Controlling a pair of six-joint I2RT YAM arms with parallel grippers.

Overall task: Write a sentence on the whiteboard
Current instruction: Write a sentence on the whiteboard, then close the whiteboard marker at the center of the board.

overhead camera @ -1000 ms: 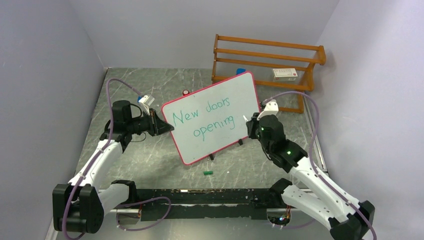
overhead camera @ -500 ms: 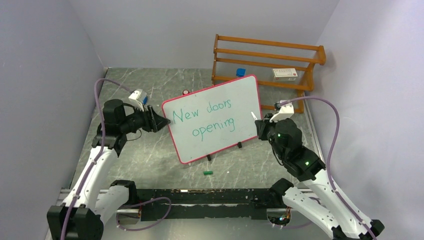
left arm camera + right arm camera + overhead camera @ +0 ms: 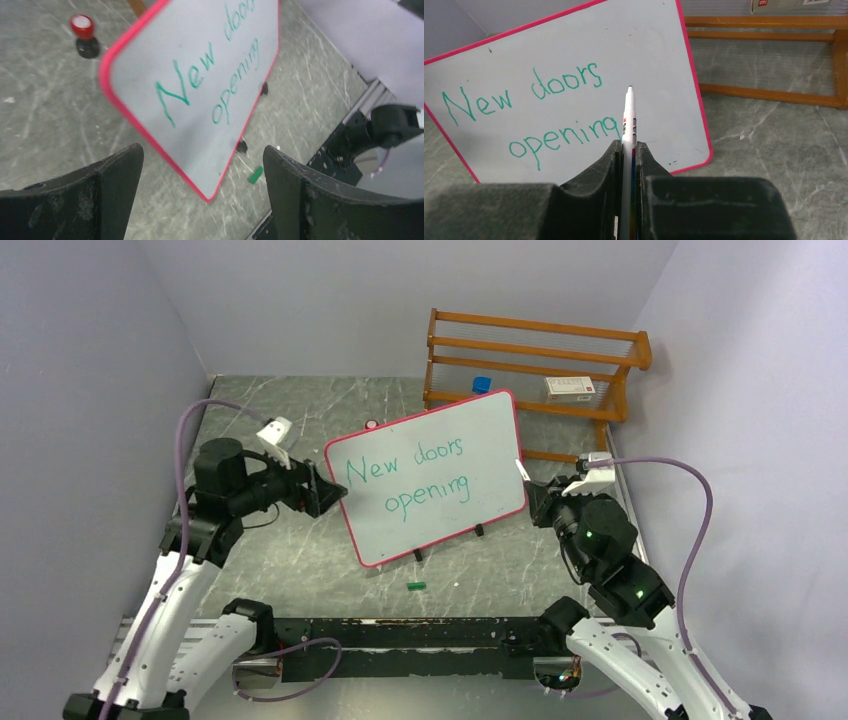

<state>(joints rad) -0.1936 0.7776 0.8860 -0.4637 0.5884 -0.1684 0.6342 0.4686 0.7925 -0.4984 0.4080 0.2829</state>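
The white marker's tip is bare, so the robot's left gripper needs to go back past the board's near corner and down, then close on the green marker cap (image 3: 416, 586) (image 3: 255, 175).
The whiteboard (image 3: 490, 430) stands tilted on its small black feet mid-table, with a pink-red rim. The sentence (image 3: 407, 480) "New doors opening" runs across it in green, in two lines. My left gripper (image 3: 333, 492) is open just off the board's left edge. In the left wrist view, its fingers (image 3: 201, 150) stand wide apart with the whiteboard (image 3: 140, 85) and sentence (image 3: 220, 75) beyond them. My right gripper (image 3: 532, 492) sits right of the board, shut on a white marker (image 3: 628, 112). The marker tip points at the whiteboard (image 3: 649, 60) near the sentence (image 3: 549, 115), and it is off the surface.
A wooden rack (image 3: 535, 360) stands at the back right, with a small white box (image 3: 570, 388) on it. A blue cap (image 3: 481, 384) shows behind the board. A red-topped object (image 3: 372, 424) stands behind its left corner. A green marker cap (image 3: 416, 585) lies in front of the board.
My left gripper has opened, let go of the board's left edge and drawn back a little. My right arm has pulled back to the right with the marker, away from the writing.
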